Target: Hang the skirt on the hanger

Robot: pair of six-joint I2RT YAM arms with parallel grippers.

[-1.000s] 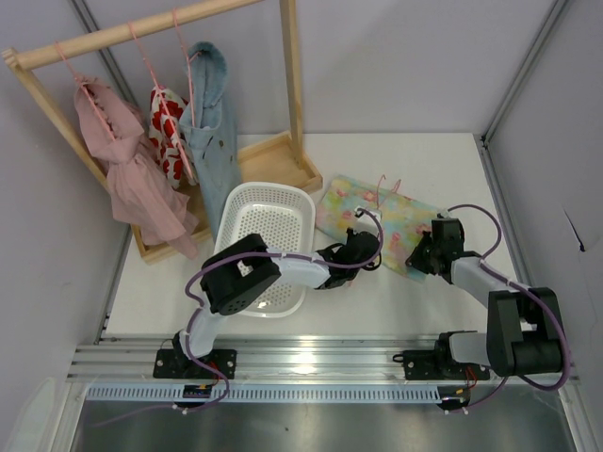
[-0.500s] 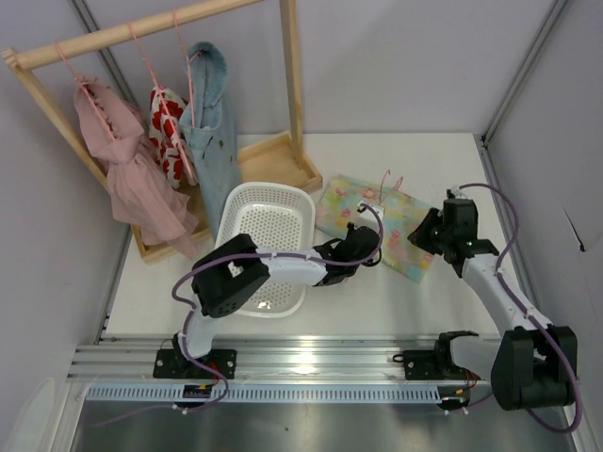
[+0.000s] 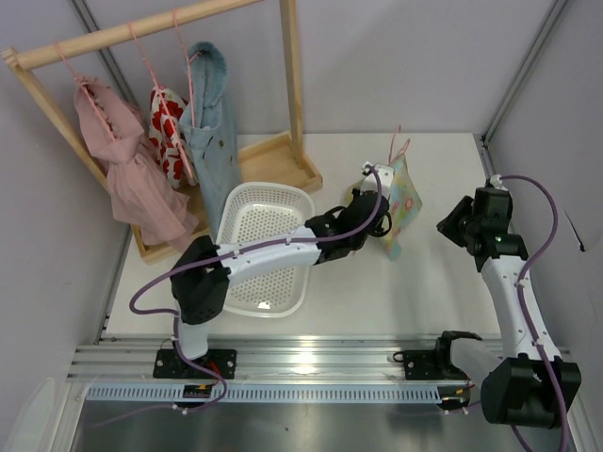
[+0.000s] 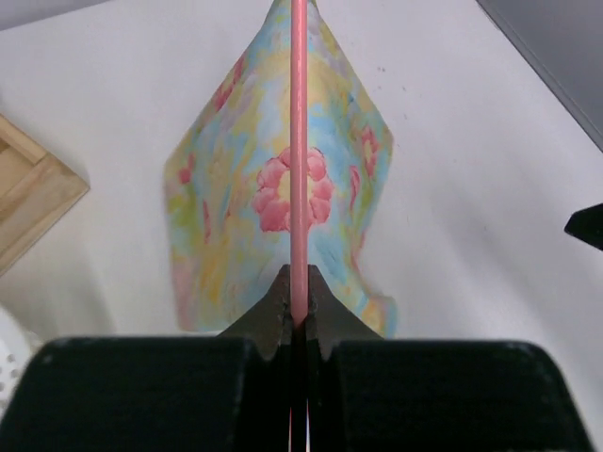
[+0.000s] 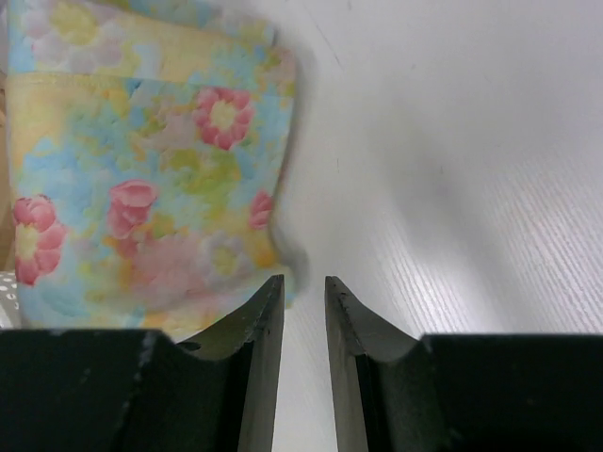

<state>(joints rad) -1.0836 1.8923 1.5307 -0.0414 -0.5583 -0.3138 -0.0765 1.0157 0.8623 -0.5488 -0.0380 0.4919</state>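
The part of the rack's bar (image 3: 229,5) between the denim garment and the rack's post is empty. My left gripper should rise outward to it next and release the hanger (image 3: 399,149).
The skirt (image 3: 400,209), pale yellow and turquoise with pink flowers, hangs from the thin pink hanger (image 3: 399,149), lifted off the table right of the basket. My left gripper (image 3: 377,184) is shut on the hanger wire (image 4: 299,188). In the left wrist view the skirt (image 4: 236,198) drapes on both sides of the wire below the jaws. My right gripper (image 3: 447,226) is to the right of the skirt, apart from it, open with a narrow gap and empty. In the right wrist view the skirt (image 5: 141,160) lies up and left of my right gripper (image 5: 303,282).
A white perforated basket (image 3: 247,205) sits at centre left under the left arm. A wooden rack (image 3: 132,28) at the back left carries a pink garment (image 3: 127,174), a red-and-white one (image 3: 168,127) and a denim one (image 3: 212,122). Grey walls close in both sides.
The left gripper has lifted the hanger with the skirt off the table, so the skirt now hangs upright. The right gripper has come off the skirt and moved back to the right.
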